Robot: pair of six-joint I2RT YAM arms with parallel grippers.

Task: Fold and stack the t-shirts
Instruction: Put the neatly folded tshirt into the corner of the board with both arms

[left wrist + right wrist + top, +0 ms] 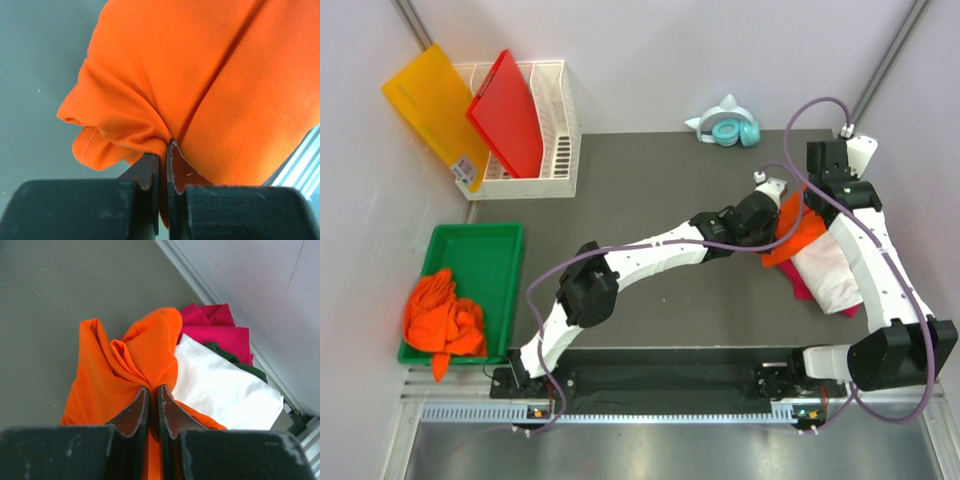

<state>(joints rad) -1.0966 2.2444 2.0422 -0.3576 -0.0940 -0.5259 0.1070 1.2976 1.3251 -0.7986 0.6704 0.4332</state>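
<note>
My right gripper will next move back and to the right in the top view and lower its fold of the orange t-shirt onto the white t-shirt (825, 275) (220, 385). It will then let go, because the white t-shirt is partly bare.
An orange t-shirt (800, 232) hangs bunched over the right side of the dark mat, held from both sides. My left gripper (780, 218) is shut on a fold of the orange t-shirt (200, 75), its jaws (165, 150) pinching the cloth. My right gripper (818, 202) is shut on another fold of the same orange t-shirt (100, 375), and its jaws (153, 389) also show cloth between them. Beneath lies a folded white t-shirt (825, 275) (220, 385) on a magenta-pink t-shirt (800, 288) (220, 325). Several more orange t-shirts (445, 318) are heaped in the green bin.
The green bin (480, 240) stands left of the mat. A white basket (560, 130) at the back left holds a red board (508, 112), and a yellow-orange board (435, 105) leans beside it. Teal headphones (728, 130) lie at the back. A dark green cloth edge (235, 359) shows under the white t-shirt.
</note>
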